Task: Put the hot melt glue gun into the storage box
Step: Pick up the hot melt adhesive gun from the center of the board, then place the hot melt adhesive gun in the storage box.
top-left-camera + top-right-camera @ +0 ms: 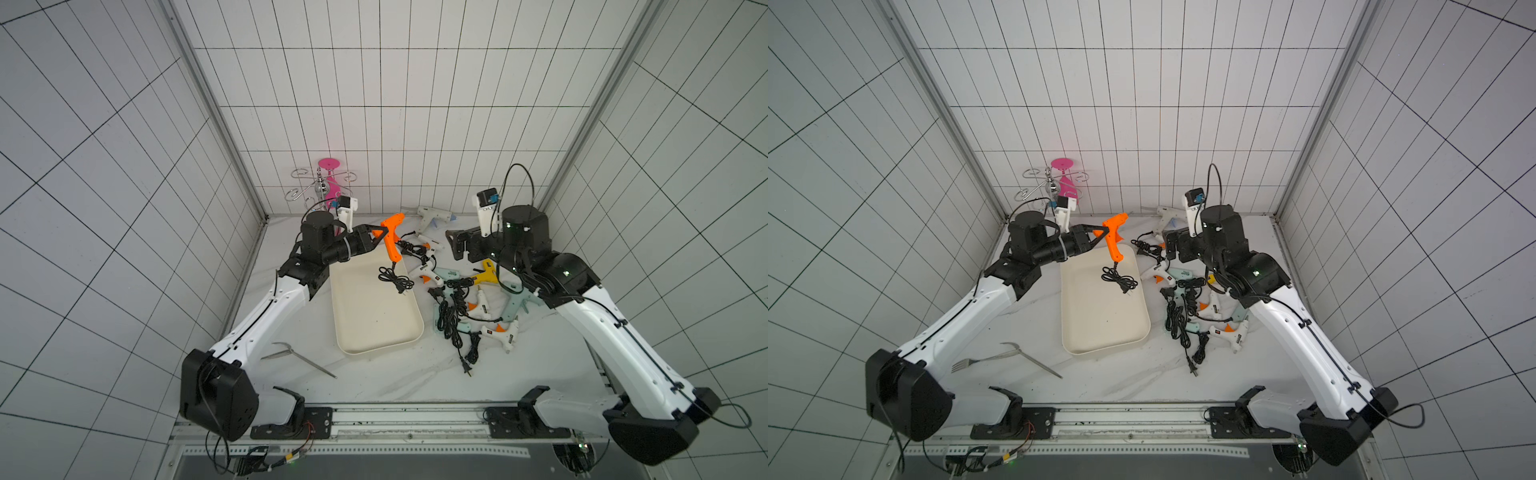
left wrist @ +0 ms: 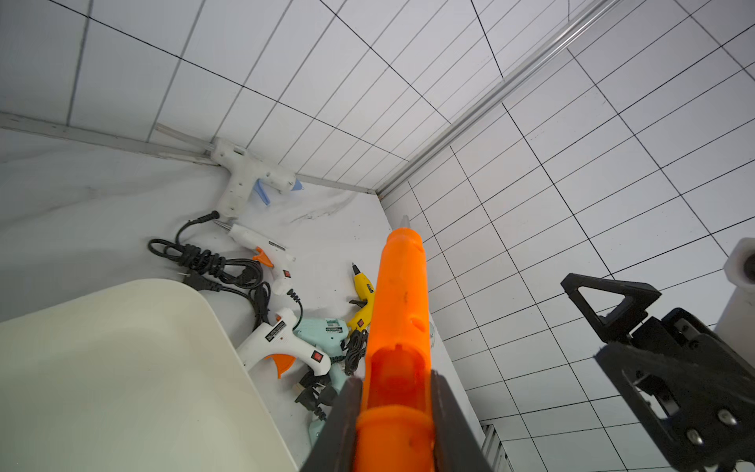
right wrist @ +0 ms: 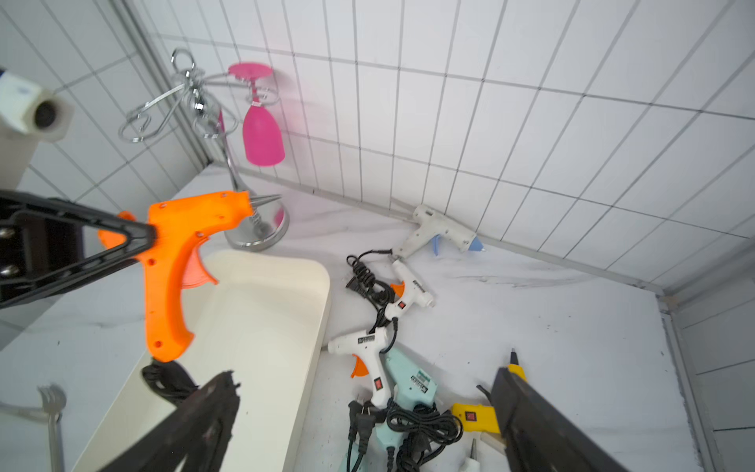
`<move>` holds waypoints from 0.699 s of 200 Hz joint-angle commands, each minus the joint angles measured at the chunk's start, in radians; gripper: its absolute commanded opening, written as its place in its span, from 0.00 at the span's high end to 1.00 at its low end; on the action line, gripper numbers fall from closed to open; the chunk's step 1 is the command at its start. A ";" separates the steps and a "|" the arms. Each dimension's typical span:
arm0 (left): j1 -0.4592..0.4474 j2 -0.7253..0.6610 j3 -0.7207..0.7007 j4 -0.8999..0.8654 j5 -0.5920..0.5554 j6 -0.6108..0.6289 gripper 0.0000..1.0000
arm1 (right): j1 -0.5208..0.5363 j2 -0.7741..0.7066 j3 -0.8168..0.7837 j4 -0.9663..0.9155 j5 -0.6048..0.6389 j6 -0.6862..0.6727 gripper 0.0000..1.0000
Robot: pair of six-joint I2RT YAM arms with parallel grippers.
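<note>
The orange gun still hangs above the storage box's bare bottom, so my left gripper needs to move down there, away from the other guns, and release the gun's rear.
An orange hot melt glue gun (image 1: pixel 391 237) (image 1: pixel 1113 239) hangs in the air over the far end of the storage box (image 1: pixel 370 320) (image 1: pixel 1100 320), a shallow cream tray. My left gripper (image 1: pixel 380 233) (image 2: pixel 395 382) is shut on the rear of the gun's barrel (image 2: pixel 398 310). Its grip points down, and its bundled black cord (image 1: pixel 395 280) dangles over the tray. My right gripper (image 1: pixel 454 246) (image 3: pixel 363 374) stands open and empty just right of the gun (image 3: pixel 175 261), above the table beside the tray.
Several white, mint and yellow glue guns (image 1: pixel 486 272) with tangled black cords (image 1: pixel 453 316) lie right of the tray. Another white gun (image 1: pixel 432 216) lies by the back wall. A chrome rack with a pink glass (image 1: pixel 328 187) stands back left. A fork (image 1: pixel 299 357) lies front left.
</note>
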 commanded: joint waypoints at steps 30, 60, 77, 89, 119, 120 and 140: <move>0.099 0.087 -0.057 -0.171 0.143 0.187 0.91 | -0.033 0.058 -0.120 0.034 -0.076 0.045 0.00; 0.108 0.214 -0.049 -0.268 0.086 0.303 0.94 | -0.039 0.086 -0.179 0.041 -0.069 0.061 0.00; 0.117 0.270 -0.063 -0.276 0.044 0.340 0.95 | -0.044 0.100 -0.207 0.044 -0.075 0.064 0.00; 0.122 0.302 -0.066 -0.278 0.009 0.362 0.95 | -0.048 0.107 -0.228 0.051 -0.086 0.071 0.00; 0.128 0.401 -0.025 -0.315 -0.085 0.378 0.88 | -0.058 0.135 -0.269 0.075 -0.113 0.096 0.00; 0.128 0.403 -0.023 -0.317 -0.088 0.378 0.88 | -0.058 0.137 -0.271 0.076 -0.114 0.097 0.00; 0.117 0.443 0.004 -0.356 -0.180 0.384 0.81 | -0.059 0.165 -0.282 0.090 -0.134 0.110 0.00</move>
